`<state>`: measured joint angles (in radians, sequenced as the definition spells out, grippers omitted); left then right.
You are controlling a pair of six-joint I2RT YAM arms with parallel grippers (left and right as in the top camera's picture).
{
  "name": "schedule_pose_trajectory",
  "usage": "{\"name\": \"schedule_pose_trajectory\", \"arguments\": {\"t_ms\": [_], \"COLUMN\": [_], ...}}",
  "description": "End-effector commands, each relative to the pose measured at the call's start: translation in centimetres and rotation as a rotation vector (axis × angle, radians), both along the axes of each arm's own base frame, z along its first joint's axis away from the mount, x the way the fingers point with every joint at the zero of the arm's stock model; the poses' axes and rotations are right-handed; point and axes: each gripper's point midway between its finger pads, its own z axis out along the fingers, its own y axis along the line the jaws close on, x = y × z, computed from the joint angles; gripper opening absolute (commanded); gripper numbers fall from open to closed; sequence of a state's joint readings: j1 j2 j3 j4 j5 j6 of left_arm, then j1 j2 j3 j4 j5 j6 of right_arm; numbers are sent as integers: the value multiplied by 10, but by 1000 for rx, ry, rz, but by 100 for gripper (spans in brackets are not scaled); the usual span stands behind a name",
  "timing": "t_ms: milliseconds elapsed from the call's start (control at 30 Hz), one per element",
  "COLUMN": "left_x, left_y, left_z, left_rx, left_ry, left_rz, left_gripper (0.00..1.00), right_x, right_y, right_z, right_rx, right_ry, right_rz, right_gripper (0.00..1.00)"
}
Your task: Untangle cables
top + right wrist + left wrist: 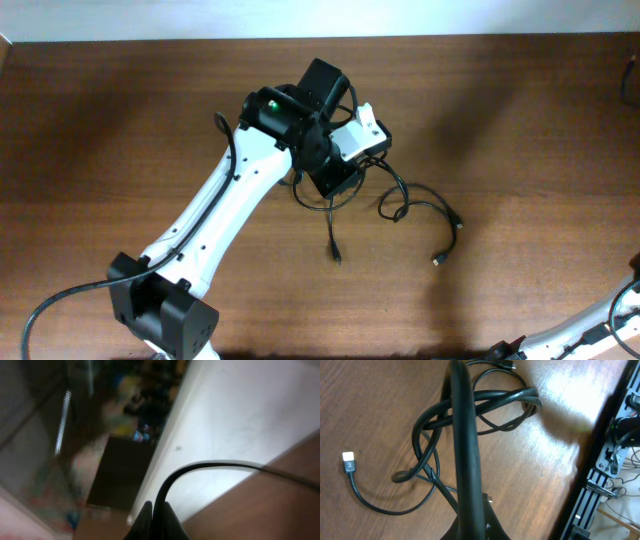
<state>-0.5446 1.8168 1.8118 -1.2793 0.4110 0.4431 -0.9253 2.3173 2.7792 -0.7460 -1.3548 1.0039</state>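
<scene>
I will lower my right gripper partway toward the tabletop and, still well above it, let go of the thin black cable, which is already clear of the tangle.
A tangle of thin black cables (400, 200) lies at the table's centre, with plug ends at the front (337, 258) and to the right (438, 260). My left gripper (335, 180) hangs over the tangle's left side. In the left wrist view the left gripper (475, 532) is shut on one black cable (462, 435), which rises close to the camera. Behind it lie the looped cables (495, 397) and a white plug (348, 461). The right gripper (155, 522) is shut on a thin black cable (210, 465) that curves off to the right.
The left arm (220, 215) reaches diagonally from its base (165, 315) at the front left. A piece of the right arm (590, 325) shows at the front right corner. A rack of equipment (615, 450) stands beyond the table edge.
</scene>
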Motion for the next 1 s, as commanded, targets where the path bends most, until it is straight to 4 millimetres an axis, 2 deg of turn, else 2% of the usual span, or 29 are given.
{"name": "schedule_pose_trajectory", "arguments": {"t_ms": [0,33,67,167,233,333,400,433,467,500,533,567,600,667,700,733,767,800,833,867,900,933,967], "left_x": [-10,-13,-15,-17,-17,-15,-15,-15,-15,-15,-15,-15,-15,-14,-15,-14,-12,-9,-5,-1,3,8,19], "left_y": [-11,-14,-16,-18,-18,-19,-19,-19,-19,-19,-19,-19,-19,-19,-19,-19,-17,-14,-10,-5,-1,2,9], "left_z": [7,7,7,7,7,8,8,8,8,8,8,8,8,8,8,8,7,5,3,2,0,-1,-1], "left_rx": [-19,-18,-19,-18,-19,-23,-22,-22,-23,-23,-24,-25,-25,-25,-25,-23,-10,13,37,64,93,115,155], "left_ry": [-3,-3,-3,-3,-4,-9,-8,-9,-10,-10,-12,-13,-13,-13,-13,-17,-27,-42,-59,-75,-96,-122,-176], "left_rz": [-26,-35,-43,-49,-49,-49,-49,-49,-49,-49,-49,-49,-49,-49,-49,-48,-43,-34,-25,-14,-3,9,32], "left_gripper": [0,0,0,0,0,0,0,0,0,0,0,3,3,4,4,3,2,1,0,0,1,0,0], "right_x": [-28,-40,-32,-62,-71,-72,-73,-72,-64,-60,-48,-42,-33,-8,13,34,46,55,56,47,25,23,20], "right_y": [-43,-49,-44,-73,-86,-116,-132,-133,-127,-124,-113,-106,-93,-64,-37,3,34,75,129,160,198,221,240], "right_z": [-120,-144,-145,-160,-165,-177,-205,-227,-248,-259,-276,-282,-289,-278,-262,-238,-221,-205,-199,-208,-226,-229,-223], "right_rx": [-564,-651,-666,-775,-717,-585,-553,-535,-494,-482,-485,-480,-449,-382,-345,-356,-382,-435,-579,-701,-840,-863,-918], "right_ry": [563,746,742,983,1014,1015,1063,1103,1106,1104,1072,1049,1006,853,736,605,527,451,412,454,521,524,494], "right_rz": [-361,-413,-407,-582,-655,-828,-842,-815,-753,-713,-592,-531,-450,-305,-199,-66,28,144,307,417,610,676,724], "right_gripper": [4,4,4,4,4,4,4,29,47,60,79,82,84,88,92,93,94,94,95,95,95,95,95]}}
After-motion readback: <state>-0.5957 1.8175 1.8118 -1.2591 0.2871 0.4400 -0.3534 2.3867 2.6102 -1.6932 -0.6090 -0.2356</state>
